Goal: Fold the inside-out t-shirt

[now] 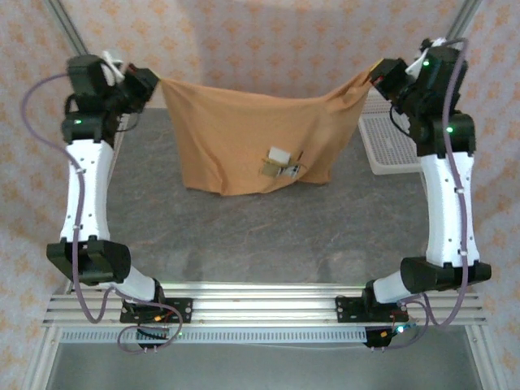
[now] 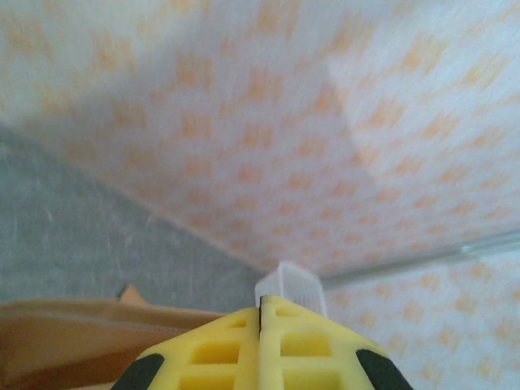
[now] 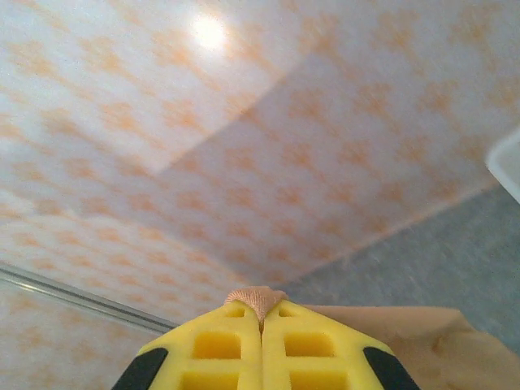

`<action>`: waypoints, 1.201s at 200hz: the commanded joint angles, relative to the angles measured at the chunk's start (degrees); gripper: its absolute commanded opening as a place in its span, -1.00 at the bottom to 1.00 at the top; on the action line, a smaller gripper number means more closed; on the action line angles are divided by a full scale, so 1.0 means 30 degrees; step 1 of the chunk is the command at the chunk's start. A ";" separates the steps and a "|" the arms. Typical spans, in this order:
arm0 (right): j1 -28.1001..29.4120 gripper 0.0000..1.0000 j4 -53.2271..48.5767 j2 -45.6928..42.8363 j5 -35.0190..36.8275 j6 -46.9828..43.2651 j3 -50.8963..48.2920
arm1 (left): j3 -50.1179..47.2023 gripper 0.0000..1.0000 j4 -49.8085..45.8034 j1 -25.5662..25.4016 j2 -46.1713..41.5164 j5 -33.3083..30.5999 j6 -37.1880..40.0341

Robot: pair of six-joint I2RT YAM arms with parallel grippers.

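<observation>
The shirt's corner goes down with my left gripper to the grey tabletop's far end next for release, since that part lies below the gripper.
The right-side-out t-shirt [image 1: 252,134], orange-brown, hangs stretched between my two raised arms, its lower edge resting on the grey table. Small white labels [image 1: 281,154] show low on its front. My left gripper [image 1: 157,82] is shut on the shirt's top left corner. My right gripper [image 1: 373,77] is shut on the top right corner. In the left wrist view the yellow fingers [image 2: 261,302] are pressed together, with the cloth [image 2: 65,337] trailing off to the left. A nub of the shirt's cloth [image 3: 257,298] sticks out of the shut right gripper [image 3: 261,313].
A white plastic mesh basket [image 1: 398,146] lies on the table's right side, just behind the right arm; its corner [image 2: 291,286] shows past the left fingertips. Bare grey tabletop [image 1: 260,236] spreads in front of the shirt. Patterned walls enclose the table.
</observation>
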 commanded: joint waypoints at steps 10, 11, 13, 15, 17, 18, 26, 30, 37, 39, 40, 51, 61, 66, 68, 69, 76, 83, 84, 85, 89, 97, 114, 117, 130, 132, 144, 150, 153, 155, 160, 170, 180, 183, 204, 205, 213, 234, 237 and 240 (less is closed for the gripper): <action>0.0018 -1.00 -0.0465 -0.1587 -0.0829 -0.0369 0.2638 | 0.2963 -1.00 -0.0746 0.0791 -0.2714 0.0296 -0.0621; 0.0018 -1.00 -0.0464 -0.1612 -0.0856 -0.0358 0.2703 | 0.3035 -1.00 -0.0763 0.0799 -0.2772 0.0277 -0.0614; 0.0018 -1.00 -0.0455 -0.1725 -0.0892 -0.0364 0.2811 | 0.3119 -1.00 -0.0812 0.0820 -0.2838 0.0226 -0.0580; 0.0018 -1.00 -0.0446 -0.1827 -0.0908 -0.0350 0.2940 | 0.3228 -1.00 -0.0868 0.0847 -0.2935 0.0184 -0.0564; 0.0018 -1.00 -0.0451 -0.1889 -0.0919 -0.0347 0.3060 | 0.3321 -1.00 -0.0912 0.0876 -0.3062 0.0137 -0.0553; 0.0018 -1.00 -0.0471 -0.1939 -0.0916 -0.0347 0.3120 | 0.3361 -1.00 -0.0933 0.0885 -0.3107 0.0124 -0.0536; 0.0018 -1.00 -0.0542 -0.2249 -0.0920 -0.0391 0.3565 | 0.3706 -1.00 -0.1131 0.0993 -0.3482 -0.0093 -0.0371; 0.0018 -1.00 -0.0607 -0.2378 -0.0926 -0.0475 0.3820 | 0.3896 -1.00 -0.1305 0.1061 -0.3721 -0.0201 -0.0256; 0.0018 -1.00 -0.0854 -0.2597 -0.0812 -0.0661 0.4279 | 0.4216 -1.00 -0.1663 0.1200 -0.4089 -0.0507 -0.0025; 0.0018 -1.00 -0.0956 -0.2660 -0.0778 -0.0681 0.4420 | 0.4278 -1.00 -0.1755 0.1235 -0.4170 -0.0622 0.0073; 0.0018 -1.00 -0.1002 -0.2690 -0.0758 -0.0719 0.4473 | 0.4323 -1.00 -0.1795 0.1241 -0.4233 -0.0680 0.0113; 0.0018 -1.00 -0.1406 -0.2980 -0.0496 -0.0977 0.5029 | 0.4662 -1.00 -0.2142 0.1282 -0.4790 -0.1244 0.0505; 0.0018 -1.00 -0.1522 -0.3276 -0.0460 -0.1092 0.5234 | 0.4929 -1.00 -0.2259 0.1310 -0.5199 -0.1566 0.0766; 0.0018 -1.00 -0.1523 -0.3435 -0.0480 -0.1115 0.5273 | 0.5056 -1.00 -0.2256 0.1305 -0.5369 -0.1650 0.0865; 0.0018 -1.00 -0.1504 -0.3492 -0.0490 -0.1109 0.5262 | 0.5104 -1.00 -0.2247 0.1305 -0.5435 -0.1669 0.0896; 0.0018 -1.00 -0.1496 -0.3531 -0.0496 -0.1109 0.5260 | 0.5131 -1.00 -0.2246 0.1305 -0.5466 -0.1687 0.0906; 0.0025 -1.00 -0.1457 -0.3717 -0.0607 -0.1037 0.5262 | 0.5255 -1.00 -0.2249 0.1309 -0.5647 -0.1760 0.1010; 0.0018 -1.00 -0.1380 -0.3852 -0.0678 -0.0979 0.5263 | 0.5398 -1.00 -0.2222 0.1286 -0.5810 -0.1791 0.1138; 0.0018 -1.00 -0.1360 -0.3858 -0.0693 -0.0985 0.5261 | 0.5410 -1.00 -0.2219 0.1281 -0.5844 -0.1792 0.1159; 0.0018 -1.00 -0.1336 -0.3875 -0.0686 -0.0973 0.5260 | 0.5431 -1.00 -0.2217 0.1278 -0.5860 -0.1792 0.1169; 0.0018 -1.00 -0.1301 -0.3913 -0.0731 -0.0958 0.5275 | 0.5498 -1.00 -0.2201 0.1296 -0.5946 -0.1793 0.1221; 0.0018 -1.00 -0.1212 -0.3941 -0.0658 -0.0954 0.5257 | 0.5646 -1.00 -0.2223 0.1320 -0.5955 -0.1751 0.1307; 0.0018 -1.00 -0.1027 -0.3829 -0.0248 -0.1063 0.5374 | 0.6372 -1.00 -0.2774 0.1308 -0.5541 -0.1709 0.1784; 0.0018 -1.00 -0.1020 -0.3742 -0.0175 -0.1069 0.5416 | 0.6475 -1.00 -0.2864 0.1284 -0.5440 -0.1720 0.1841; 0.0018 -1.00 -0.0937 -0.3203 0.0112 -0.1194 0.5806 | 0.6585 -1.00 -0.2948 0.1286 -0.5019 -0.1672 0.1999; 0.0018 -1.00 -0.0947 -0.3097 0.0127 -0.1217 0.5879 | 0.6533 -1.00 -0.2904 0.1279 -0.4938 -0.1631 0.1978; 0.0010 -1.00 -0.0972 -0.2193 0.0280 -0.1276 0.6230 | 0.6067 -1.00 -0.2710 0.1295 -0.4433 -0.1487 0.1926; 0.0017 -1.00 -0.0998 -0.1670 0.0330 -0.1276 0.6256 | 0.5534 -1.00 -0.2405 0.1276 -0.4253 -0.1430 0.1901; 0.0018 -1.00 -0.1002 -0.1373 0.0319 -0.1261 0.6277 | 0.5139 -1.00 -0.2202 0.1276 -0.4177 -0.1399 0.1863; 0.0018 -1.00 -0.0993 -0.1175 0.0325 -0.1270 0.6260 | 0.4861 -1.00 -0.2036 0.1283 -0.4119 -0.1387 0.1834; 0.0018 -1.00 -0.0990 -0.0678 0.0263 -0.1242 0.6215 | 0.4180 -1.00 -0.1647 0.1254 -0.3973 -0.1423 0.1839; 0.0018 -1.00 -0.1056 0.0444 0.0194 -0.1279 0.6045 | 0.2590 -1.00 -0.0868 0.1215 -0.3613 -0.1682 0.1882; 0.0018 -1.00 -0.1074 0.1634 0.0243 -0.1334 0.5711 | 0.1075 -1.00 0.0005 0.1109 -0.2991 -0.1778 0.1875; 0.0018 -1.00 -0.1026 0.2002 0.0205 -0.1345 0.5597 | 0.0634 -1.00 0.0172 0.1068 -0.2766 -0.1805 0.1940; 0.0067 -1.00 -0.0839 0.4840 0.0033 -0.1479 0.5051 | -0.1111 -1.00 0.0694 0.0522 -0.0374 -0.2216 0.2723; 0.0086 -1.00 -0.0826 0.4986 0.0029 -0.1498 0.5037 | -0.1170 -1.00 0.0704 0.0489 -0.0240 -0.2253 0.2771; 0.0130 -1.00 -0.0805 0.6205 -0.0070 -0.1504 0.5006 | -0.1562 -1.00 0.0934 0.0229 0.0819 -0.2531 0.3053; 0.0290 -1.00 -0.0650 0.9775 -0.0707 -0.1109 0.5576 | -0.1720 -1.00 0.1417 -0.0497 0.4076 -0.3489 0.3713; 0.0323 -1.00 -0.0599 1.0315 -0.0763 -0.0987 0.5789 | -0.1542 -1.00 0.1418 -0.0616 0.4621 -0.3671 0.3814; 0.0360 -1.00 -0.0619 1.0884 -0.0807 -0.0877 0.6028 | -0.1319 -1.00 0.1377 -0.0696 0.5165 -0.3804 0.3889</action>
